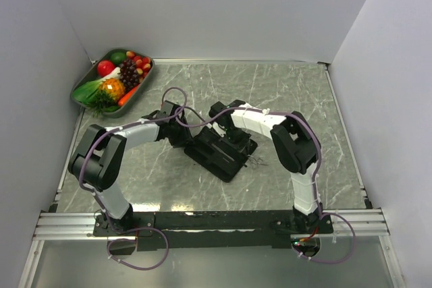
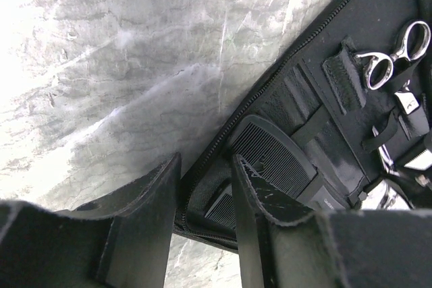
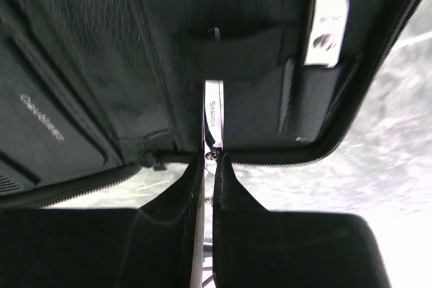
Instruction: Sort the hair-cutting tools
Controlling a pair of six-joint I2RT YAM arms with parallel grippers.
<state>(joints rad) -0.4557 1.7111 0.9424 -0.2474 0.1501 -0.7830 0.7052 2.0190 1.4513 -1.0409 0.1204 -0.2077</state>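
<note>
My right gripper should next slide left in the top view and feed the scissors' blade under the black strap, as the scissors' ring handles still overhang the pouch's edge.
A black pouch (image 1: pixel 219 154) lies open mid-table. In the left wrist view it holds one pair of silver scissors (image 2: pixel 393 57) strapped by the ring handles, and two black combs (image 2: pixel 273 158) (image 2: pixel 223 210) tucked near its corner. My left gripper (image 2: pixel 206 197) straddles the pouch's zippered rim (image 2: pixel 202 166), one finger outside and one inside, part open around that rim. My right gripper (image 3: pixel 210 161) is shut on the blade of a second pair of silver scissors (image 3: pixel 213 114). The blade's tip reaches into a pouch slot (image 3: pixel 243 65), and the ring handles (image 1: pixel 255 161) stick out past the pouch's right edge.
A grey tray (image 1: pixel 78 90) of toy fruit and vegetables sits at the back left corner. White walls close the table on three sides. Marble tabletop (image 1: pixel 317 112) surrounds the pouch.
</note>
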